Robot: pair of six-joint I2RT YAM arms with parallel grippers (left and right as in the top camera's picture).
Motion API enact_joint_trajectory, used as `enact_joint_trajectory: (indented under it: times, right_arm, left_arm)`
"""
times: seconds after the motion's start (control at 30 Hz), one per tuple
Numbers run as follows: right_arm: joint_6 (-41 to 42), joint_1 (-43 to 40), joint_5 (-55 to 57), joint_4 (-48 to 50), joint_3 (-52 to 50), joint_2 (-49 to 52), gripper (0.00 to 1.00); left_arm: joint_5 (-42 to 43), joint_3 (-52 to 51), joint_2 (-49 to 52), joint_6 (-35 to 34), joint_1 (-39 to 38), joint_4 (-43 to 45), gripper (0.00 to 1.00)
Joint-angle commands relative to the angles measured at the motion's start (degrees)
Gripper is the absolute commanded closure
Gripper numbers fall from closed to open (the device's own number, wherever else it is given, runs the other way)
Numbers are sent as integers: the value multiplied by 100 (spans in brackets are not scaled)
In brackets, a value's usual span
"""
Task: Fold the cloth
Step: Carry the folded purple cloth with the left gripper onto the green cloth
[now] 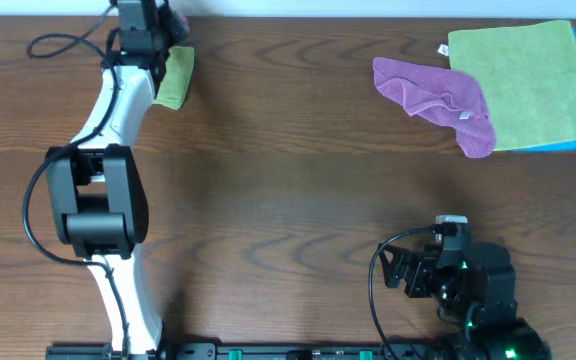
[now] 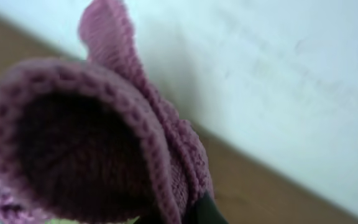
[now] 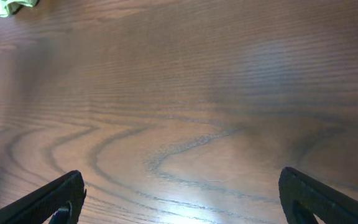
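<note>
I will next lower my left gripper and pull it slightly back over the small folded green cloth (image 1: pixel 175 77).
The cloth (image 2: pixel 104 124) is lilac-purple and fills the left part of the left wrist view, curled and bunched close to the lens. In the overhead view only a small pink-purple bit of it (image 1: pixel 176 26) shows beside my left gripper (image 1: pixel 153 30) at the table's far left edge. My left gripper (image 2: pixel 191 214) is shut on the cloth, and only a dark fingertip shows. I cannot see its tag or its full shape. My right gripper (image 3: pixel 179 199) is open and empty, low over bare wood at the front right (image 1: pixel 400 270).
A small folded green cloth (image 1: pixel 175 76) lies just under the left gripper and shows in the right wrist view (image 3: pixel 11 6). A rumpled purple cloth (image 1: pixel 438 95) lies at the back right at the left edge of a large green cloth (image 1: pixel 528 85) over a blue one. A white wall (image 2: pixel 278 81) stands behind the table.
</note>
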Motion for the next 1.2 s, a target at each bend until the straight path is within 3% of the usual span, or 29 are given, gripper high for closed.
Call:
enact_joint_trajectory:
  times: [0.0, 0.47, 1.07, 1.17]
  right_arm:
    - [76, -52, -42, -11, -7, -44, 1]
    - [76, -52, -42, -11, -7, -44, 1]
    - [76, -52, -42, -11, -7, -44, 1]
    - [79, -52, -42, -9, -7, -44, 1]
  left_arm:
    - [-186, 103, -22, 269, 35, 2, 95]
    - [-214, 103, 339, 264, 153, -479, 94]
    - [-221, 103, 407, 262, 284, -1816, 94]
    - [-219, 103, 407, 262, 310, -1976, 89]
